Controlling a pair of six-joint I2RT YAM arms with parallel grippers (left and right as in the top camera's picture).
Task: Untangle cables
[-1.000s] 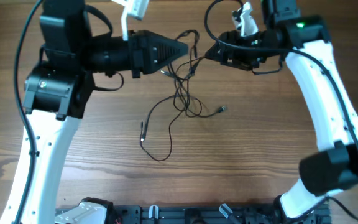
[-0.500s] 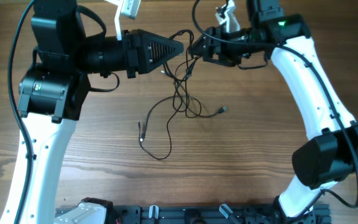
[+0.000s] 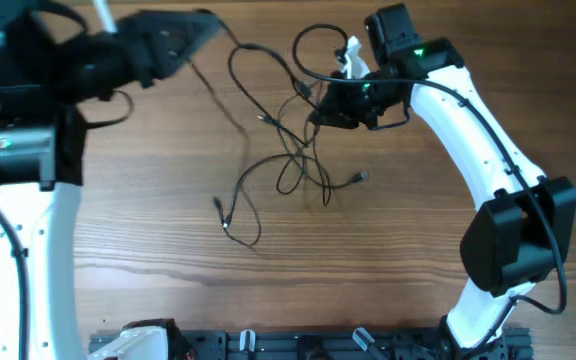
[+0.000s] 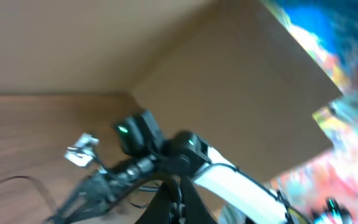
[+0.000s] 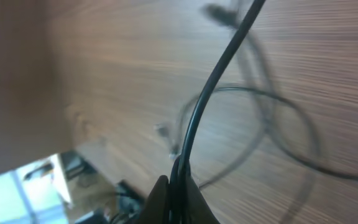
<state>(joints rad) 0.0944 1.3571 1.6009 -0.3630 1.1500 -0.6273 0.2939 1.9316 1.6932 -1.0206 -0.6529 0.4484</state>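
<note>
My left gripper's cable reaches into the tangle, so I'll pull away left in the overhead view next, then down over bare table.
The cables lie as a loose black tangle mid-table, with small plug ends at the right and lower left. At the far left, motion-blurred, my left gripper is shut, and a thin cable runs taut from it towards the tangle. In the left wrist view its jaws pinch a black strand. My right gripper sits at the tangle's upper right edge. It is shut on a cable that rises straight out of the closed jaws.
The right arm's white link curves along the right side of the table. A black rail runs along the near edge. A white tag hangs by the right wrist. A brown wall stands behind the table.
My left arm swung left and back, drawing a cable out of the bunch. My right gripper moved down-left into the tangle and shut on a strand. The loops shifted.
</note>
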